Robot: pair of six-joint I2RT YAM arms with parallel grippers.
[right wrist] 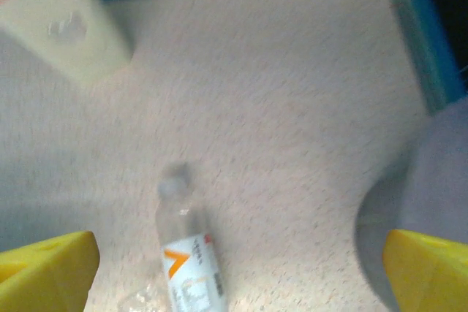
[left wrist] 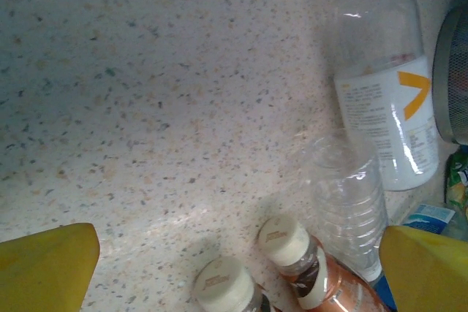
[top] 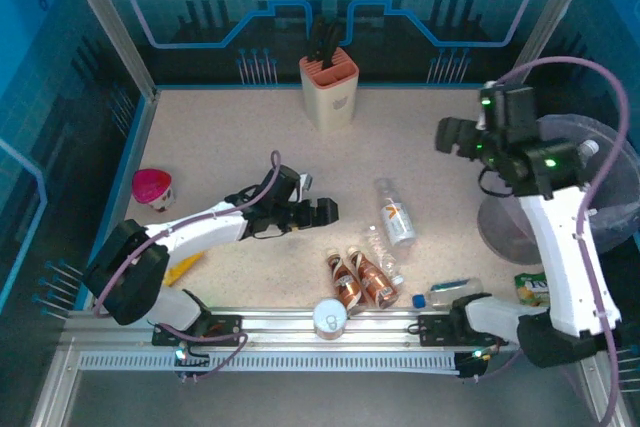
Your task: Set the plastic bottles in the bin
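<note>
Next, my right gripper moves away from the bin (top: 600, 197) and down onto the neck end of the white-labelled bottle (top: 386, 192), as that end clears the crushed one.
Several plastic bottles lie near the table's front. A clear white-labelled one (top: 396, 213) (left wrist: 384, 107) (right wrist: 191, 268) lies beside a crushed clear one (top: 379, 246) (left wrist: 345, 202). Two copper ones (top: 346, 280) (top: 376, 280) lie side by side, their cream caps (left wrist: 284, 242) toward my left gripper. A blue-labelled bottle (top: 452, 292) and a green snack packet (top: 533, 289) lie at the front right. The bag-lined bin (top: 600, 197) (right wrist: 439, 173) stands at the right. My left gripper (top: 322, 212) (left wrist: 234, 272) hangs open just left of the bottles, holding nothing. My right gripper (top: 455, 137) (right wrist: 238, 275) is open, raised left of the bin.
A beige knife block (top: 328, 87) (right wrist: 66, 27) stands at the back centre. A pink-lidded cup (top: 153, 188) sits at the left. A silver can (top: 329, 317) stands at the front edge by the copper bottles. Blue walls edge the table.
</note>
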